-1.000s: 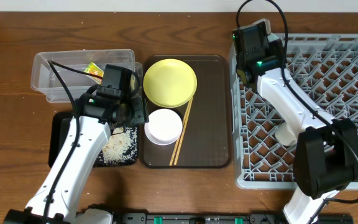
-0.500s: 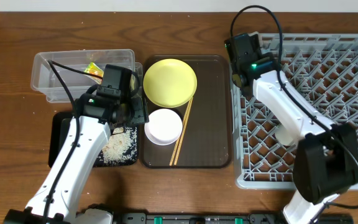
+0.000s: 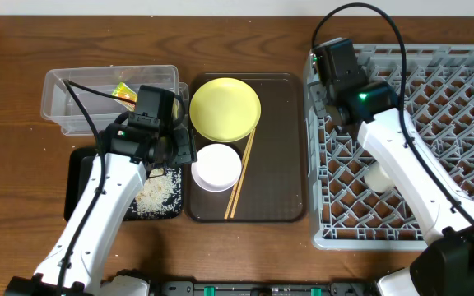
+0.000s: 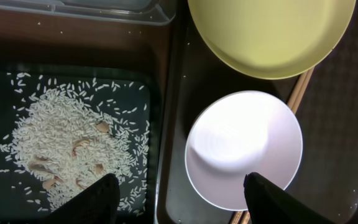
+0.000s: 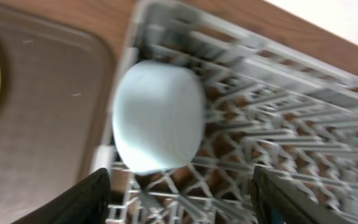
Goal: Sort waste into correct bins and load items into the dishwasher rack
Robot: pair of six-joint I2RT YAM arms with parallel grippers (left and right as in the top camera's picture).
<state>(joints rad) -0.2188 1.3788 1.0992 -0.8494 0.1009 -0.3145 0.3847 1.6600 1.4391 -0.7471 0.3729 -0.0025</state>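
Note:
My right gripper needs to go left in the overhead view next and down onto the white bowl's chopstick-side rim, because the white bowl is still outside the rack.
A light blue bowl lies upside down in the far-left corner of the grey dishwasher rack. My right gripper stands open just above it, holding nothing. In the overhead view the arm hides that bowl. A pale cup sits in the rack. The yellow plate, white bowl and chopsticks lie on the brown tray. My left gripper hangs open and empty over the white bowl's left edge. Rice lies on the black tray. The wrapper is in the clear tub.
The brown tray's raised rim runs between the black tray and the white bowl, right under my left gripper. The rack's upright pegs fill the right side of the table. Bare wood shows in front of the trays.
My right gripper has opened and let go of the light blue bowl, which now rests in the rack's corner. The right wrist shifted slightly. The left arm has not moved.

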